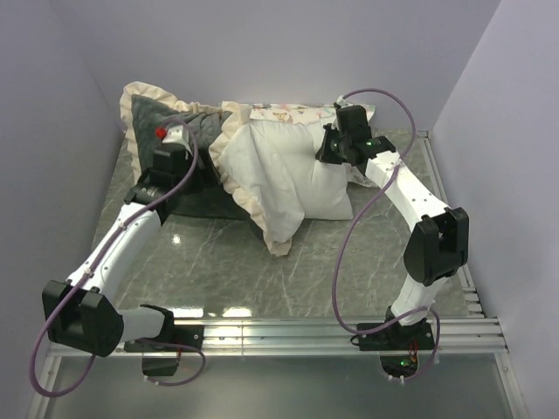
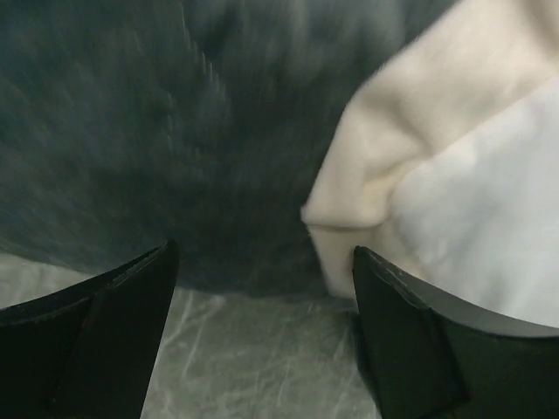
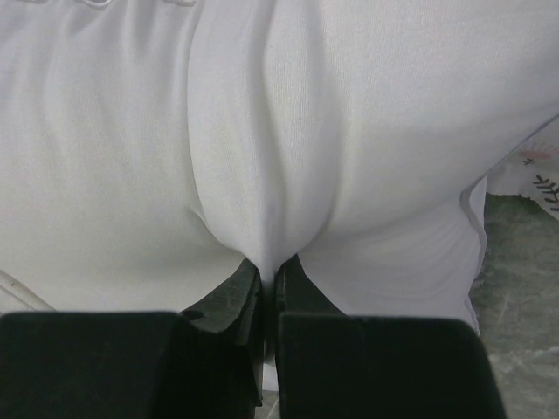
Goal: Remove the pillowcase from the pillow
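Note:
My left gripper's empty open fingers slide to its right in the top view next and close, since the grey plush (image 2: 175,131) beside the pillowcase's frill lies there.
The pillowcase (image 1: 166,118) lies at the back left, dark grey plush with a cream frill. The plump white pillow (image 1: 293,179) lies half out of it, in the middle of the table. My left gripper (image 1: 199,170) is open low over the table at the case's edge. In the left wrist view its fingers (image 2: 262,262) hold nothing, with grey plush (image 2: 175,131) ahead and the cream frill (image 2: 367,175) beside the right finger. My right gripper (image 1: 327,150) is shut on a pinched fold of the pillow (image 3: 262,131), the fold caught between its fingers (image 3: 269,271).
A small pastel printed pillow (image 1: 288,111) lies behind the white one by the back wall; its corner (image 3: 533,166) shows in the right wrist view. The marble table (image 1: 218,262) has walls on three sides and a rail (image 1: 349,327) along the near edge.

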{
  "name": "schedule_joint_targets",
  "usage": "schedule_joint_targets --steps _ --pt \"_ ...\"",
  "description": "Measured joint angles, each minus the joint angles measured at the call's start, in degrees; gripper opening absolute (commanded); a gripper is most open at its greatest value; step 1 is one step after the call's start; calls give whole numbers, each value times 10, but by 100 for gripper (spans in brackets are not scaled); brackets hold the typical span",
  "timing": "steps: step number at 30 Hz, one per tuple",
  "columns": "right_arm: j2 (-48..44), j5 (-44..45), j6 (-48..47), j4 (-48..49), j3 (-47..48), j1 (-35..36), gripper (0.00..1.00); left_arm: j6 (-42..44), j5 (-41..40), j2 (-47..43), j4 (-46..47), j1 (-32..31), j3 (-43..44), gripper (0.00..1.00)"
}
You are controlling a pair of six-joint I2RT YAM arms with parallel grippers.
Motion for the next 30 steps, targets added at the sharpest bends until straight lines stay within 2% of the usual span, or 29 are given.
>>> schedule_joint_targets --steps 5,9,12,15,16,17,18,19,20,26,30 --pt "8 -10 0 -12 14 -2 0 -39 42 -30 62 -12 -114 87" --pt "8 -18 0 -14 15 -3 0 -56 48 -21 126 -49 -126 86" --pt "8 -20 0 -15 15 -4 0 -65 37 7 157 -71 -125 81" --pt "8 -21 0 -15 15 -4 0 -73 6 38 169 -85 -125 63" --pt "8 -21 -1 -16 15 -4 0 -76 -6 47 168 -87 -123 43" --pt "8 -21 0 -16 15 -4 0 -82 -19 53 165 -89 -121 31" --pt "8 -20 -1 -16 15 -4 0 -83 -33 57 159 -90 -118 22" --pt "7 -20 -2 -17 15 -4 0 -84 -48 58 149 -91 -114 9" --pt "7 -20 -2 -18 15 -4 0 -84 -61 59 139 -92 -109 1" --pt "-2 -13 -2 -37 23 -4 0 -76 -153 58 50 -99 -48 0" --pt "-24 -10 -2 -55 23 -6 0 -63 -184 42 0 -55 -15 0"
